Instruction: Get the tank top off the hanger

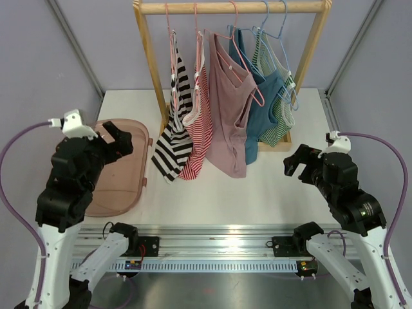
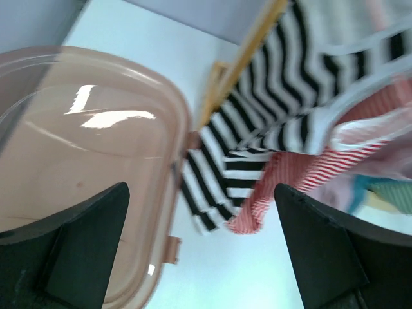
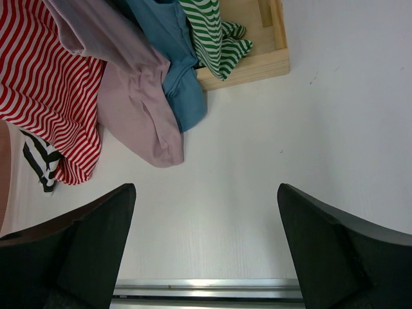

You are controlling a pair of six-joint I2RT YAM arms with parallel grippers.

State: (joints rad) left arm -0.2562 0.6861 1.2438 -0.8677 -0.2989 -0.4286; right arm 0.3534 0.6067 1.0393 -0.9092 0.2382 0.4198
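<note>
My left gripper is going to reach outward, to its right in the top view, onto bare wire below the hanger's hook (image 1: pixel 172 47), because the striped top's hanger hangs out that way.
Several tank tops hang on hangers from a wooden rack (image 1: pixel 232 8): black-and-white striped (image 1: pixel 175 132), red-striped (image 1: pixel 199 122), mauve (image 1: pixel 228 109), blue (image 1: pixel 262 103) and green-striped (image 1: pixel 278 116). A pink hanger (image 1: pixel 248 71) hangs across the mauve top. My left gripper (image 1: pixel 114 138) is open and empty, above the pink bin, left of the striped top (image 2: pixel 277 116). My right gripper (image 1: pixel 297 161) is open and empty, right of the rack's base, over bare table. The right wrist view shows the hems of the red-striped (image 3: pixel 45 84), mauve (image 3: pixel 138 122) and blue (image 3: pixel 180 90) tops.
A translucent pink bin (image 1: pixel 119 170) lies at the left of the table; its rim (image 2: pixel 177 174) shows in the left wrist view. The rack's wooden base (image 3: pixel 257 61) stands at the back. A metal rail (image 1: pixel 212 248) runs along the near edge.
</note>
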